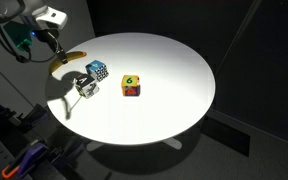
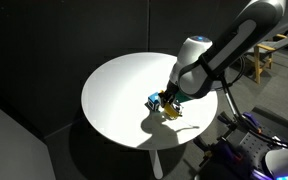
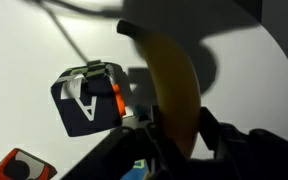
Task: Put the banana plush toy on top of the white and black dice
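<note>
My gripper is holding the banana beside the white and black dice, so it will move sideways to the left in the wrist view, over the dice.
The banana plush toy is yellow and curved, and my gripper is shut on its near end. In an exterior view the gripper holds the banana in the air above the table's left edge. It hangs just beyond the white and black dice and the light blue dice. The other exterior view shows the gripper with the banana hanging over the cubes. In the wrist view a cube with a dark face and white marks lies left of the banana.
A red and yellow cube marked "6" sits right of the two dice; it also shows in the wrist view. All stand on a round white table with a dark floor around it. The table edge is close to the dice.
</note>
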Tool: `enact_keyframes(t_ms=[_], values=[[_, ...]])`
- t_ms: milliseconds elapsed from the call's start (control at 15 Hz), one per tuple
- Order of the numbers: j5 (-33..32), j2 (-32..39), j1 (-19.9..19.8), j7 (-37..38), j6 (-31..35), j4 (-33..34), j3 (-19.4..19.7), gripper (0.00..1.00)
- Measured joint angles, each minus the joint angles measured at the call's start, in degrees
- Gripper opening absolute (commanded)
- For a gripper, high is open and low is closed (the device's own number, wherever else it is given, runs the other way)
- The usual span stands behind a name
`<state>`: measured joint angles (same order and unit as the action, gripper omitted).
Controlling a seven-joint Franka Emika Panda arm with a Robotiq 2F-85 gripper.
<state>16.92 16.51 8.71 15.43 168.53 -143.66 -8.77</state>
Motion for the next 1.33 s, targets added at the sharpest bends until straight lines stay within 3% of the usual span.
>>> enact_keyframes(t_ms=[867, 1333], values=[[0.0, 5.7, -1.7, 1.4, -3.6, 7.2, 1.7, 0.16], [-0.8, 7.4, -3.0, -2.0, -7.1, 9.5, 2.2, 0.16]])
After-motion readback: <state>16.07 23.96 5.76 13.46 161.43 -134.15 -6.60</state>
